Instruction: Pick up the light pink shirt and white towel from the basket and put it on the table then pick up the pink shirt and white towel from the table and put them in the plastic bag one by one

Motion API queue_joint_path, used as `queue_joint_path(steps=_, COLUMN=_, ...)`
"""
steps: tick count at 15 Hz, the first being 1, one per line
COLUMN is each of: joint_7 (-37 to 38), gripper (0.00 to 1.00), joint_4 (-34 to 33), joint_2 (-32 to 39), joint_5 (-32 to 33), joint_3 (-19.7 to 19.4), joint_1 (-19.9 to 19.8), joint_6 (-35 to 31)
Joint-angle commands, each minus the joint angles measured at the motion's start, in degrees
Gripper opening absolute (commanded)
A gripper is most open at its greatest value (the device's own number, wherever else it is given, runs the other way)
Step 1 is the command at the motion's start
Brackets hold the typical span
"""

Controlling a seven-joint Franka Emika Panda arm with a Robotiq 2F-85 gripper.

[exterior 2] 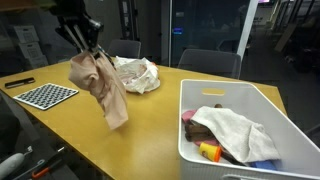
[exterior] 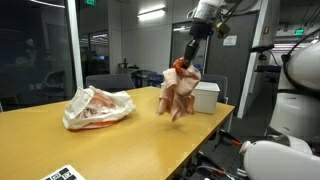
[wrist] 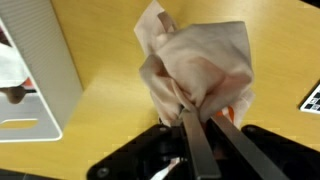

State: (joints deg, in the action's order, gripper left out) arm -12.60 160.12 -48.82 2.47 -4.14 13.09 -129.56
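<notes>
I should next lower my gripper toward the bare tabletop under the light pink shirt [exterior: 178,92] and let go of the cloth there, because the shirt is hanging over clear space.
The light pink shirt [exterior: 178,92] [exterior 2: 103,83] [wrist: 195,65] hangs in the air above the table [exterior: 60,140] [exterior 2: 130,130], pinched at its top by my gripper [exterior: 189,62] [exterior 2: 92,47] [wrist: 200,108], which is shut on it. The cloth dangles free, its lower end just above the tabletop. In the basket [exterior 2: 270,105] [exterior: 205,96] [wrist: 45,70] lies the white towel [exterior 2: 235,128] on top of darker and coloured items. The plastic bag [exterior: 97,108] [exterior 2: 135,73], crumpled with orange-red print, lies on the table away from the basket. In the wrist view the shirt hides the bag.
A checkerboard card [exterior 2: 43,95] [exterior: 65,174] lies near a table edge. Chairs [exterior 2: 210,62] [exterior: 105,82] stand at the far side. My own arm's white body [exterior: 295,110] stands close beside the table. Bare tabletop lies between bag and basket.
</notes>
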Motion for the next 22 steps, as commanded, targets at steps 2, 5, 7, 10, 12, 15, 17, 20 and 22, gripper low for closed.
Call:
queue_joint_path(steps=2, joint_7=-10.17, gripper=0.02, joint_4=-3.28, joint_2=17.88, joint_5=-9.24, joint_3=-4.22, joint_1=6.41, joint_6=-6.06)
queue_joint_path(steps=5, joint_7=-12.77, gripper=0.02, joint_4=-5.19, joint_2=27.16, joint_5=-11.48, joint_3=-2.16, joint_1=6.18, joint_6=-10.15)
queue_joint_path(steps=7, joint_7=-12.0, gripper=0.02, joint_4=-6.17, joint_2=33.47, joint_5=-9.52, joint_3=-0.34, joint_1=4.16, joint_6=-15.21)
queue_joint_path(steps=10, joint_7=-8.34, gripper=0.02, joint_4=-7.83, joint_2=41.38, joint_5=-3.76, joint_3=2.38, joint_1=-0.41, joint_6=-23.72)
queue_joint_path(steps=12, joint_7=-6.43, gripper=0.02, joint_4=-10.63, joint_2=45.8, joint_5=-0.1, joint_3=2.89, joint_1=-3.49, joint_6=-23.41)
queue_joint_path(steps=15, joint_7=-8.28, gripper=0.16, joint_4=-9.48, joint_2=45.01, joint_5=-2.29, joint_3=3.7, joint_1=-4.72, joint_6=-21.6)
queue_joint_path(steps=17, joint_7=-8.21, gripper=0.58, joint_4=-10.94, joint_2=46.53, joint_5=-2.04, joint_3=3.74, joint_1=-5.47, joint_6=-21.03)
queue_joint_path(steps=20, joint_7=-16.87, gripper=0.66, joint_4=-10.6, joint_2=46.32, joint_5=-9.26, joint_3=4.46, joint_1=-5.2, joint_6=-20.51)
queue_joint_path(steps=22, joint_7=-26.34, gripper=0.82, joint_4=-11.95, joint_2=47.63, joint_5=-18.83, joint_3=4.72, joint_1=-4.73, joint_6=-17.53)
